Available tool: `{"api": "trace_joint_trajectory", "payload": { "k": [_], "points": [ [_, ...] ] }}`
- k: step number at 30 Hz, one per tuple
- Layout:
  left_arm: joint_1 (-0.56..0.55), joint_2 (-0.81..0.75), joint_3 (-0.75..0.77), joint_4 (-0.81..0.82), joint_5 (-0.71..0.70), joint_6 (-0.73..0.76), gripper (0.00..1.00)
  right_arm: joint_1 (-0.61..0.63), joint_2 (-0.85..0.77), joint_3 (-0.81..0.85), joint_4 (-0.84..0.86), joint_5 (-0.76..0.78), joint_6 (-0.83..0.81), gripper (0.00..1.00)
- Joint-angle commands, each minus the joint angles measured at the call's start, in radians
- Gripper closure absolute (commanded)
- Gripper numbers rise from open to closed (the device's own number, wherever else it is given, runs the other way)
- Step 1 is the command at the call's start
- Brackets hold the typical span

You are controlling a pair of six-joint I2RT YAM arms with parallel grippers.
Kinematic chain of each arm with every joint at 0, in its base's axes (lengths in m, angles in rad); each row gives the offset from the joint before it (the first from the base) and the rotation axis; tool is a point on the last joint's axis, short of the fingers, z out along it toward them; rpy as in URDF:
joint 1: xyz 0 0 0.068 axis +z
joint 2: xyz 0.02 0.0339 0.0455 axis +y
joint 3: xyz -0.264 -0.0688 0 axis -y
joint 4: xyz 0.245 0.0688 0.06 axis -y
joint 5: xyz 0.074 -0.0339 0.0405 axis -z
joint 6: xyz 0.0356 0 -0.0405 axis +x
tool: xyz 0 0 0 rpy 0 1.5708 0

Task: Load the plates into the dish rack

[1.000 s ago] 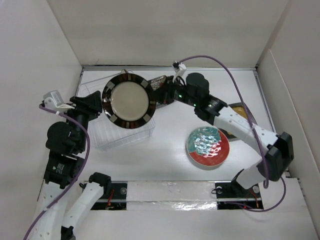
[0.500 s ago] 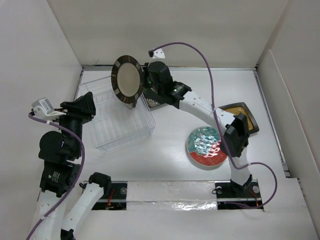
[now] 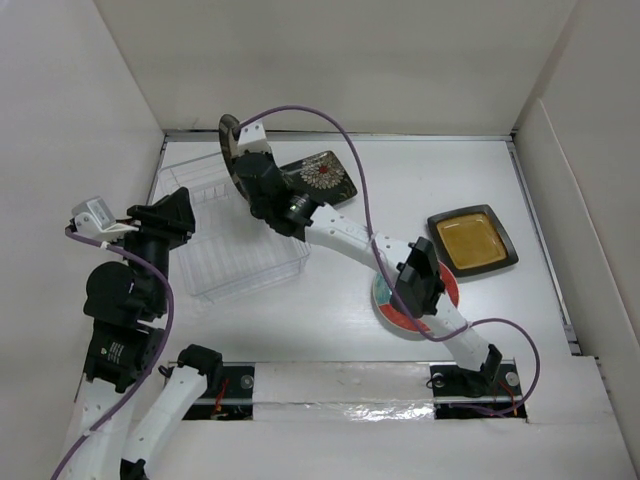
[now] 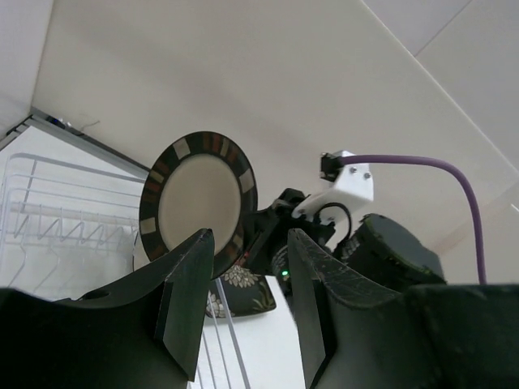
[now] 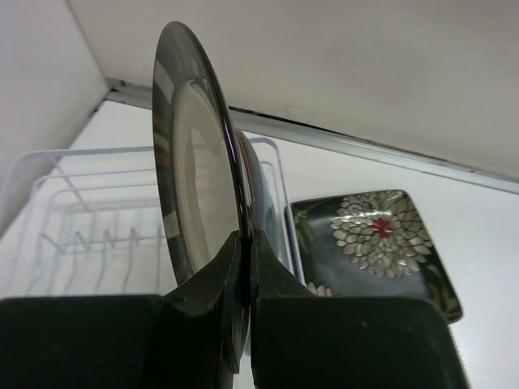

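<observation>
The rack's free slots (image 3: 232,194) (image 5: 154,247) beside the standing plate are below. The cream plate is already on edge, so my right gripper will lower it next and let go of the plate's rim.
My right gripper (image 3: 240,160) is shut on the rim of the cream plate with the dark striped rim (image 5: 190,162), holding it on edge above the far end of the dish rack (image 3: 235,250). In the left wrist view the same plate (image 4: 199,198) faces me, above the rack's wires (image 4: 49,211). My left gripper (image 4: 250,243) is open with nothing in it, raised at the rack's left side (image 3: 178,205). The black square floral plate (image 3: 320,175) lies flat just right of the rack. The red-and-teal plate (image 3: 385,305) is partly hidden under my right arm. The amber-centred square plate (image 3: 472,240) lies at the right.
White walls close in the table on the left, back and right. My right arm (image 3: 350,235) stretches diagonally across the middle of the table. The floral plate (image 5: 373,235) sits close to the rack's right wall (image 5: 280,203).
My right arm swung left and back with the striped plate, turning it from face-up to on edge over the rack. The floral plate came into full view. The left gripper drew back a little.
</observation>
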Motion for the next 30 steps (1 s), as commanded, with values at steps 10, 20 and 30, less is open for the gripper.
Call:
{"api": "trace_joint_trajectory", "payload": {
  "k": [10,20,30],
  "points": [
    [-0.012,0.022,-0.008,0.048,0.003,0.013,0.61,0.047,0.064,0.077,0.446,0.259,-0.272,1.00],
    [-0.012,0.022,-0.009,0.045,0.000,0.011,0.61,0.082,0.087,-0.045,0.342,0.225,-0.025,1.00],
    [-0.012,0.026,-0.024,0.054,0.031,0.007,0.61,0.082,0.021,-0.162,0.281,0.104,0.142,0.68]
  ]
}}
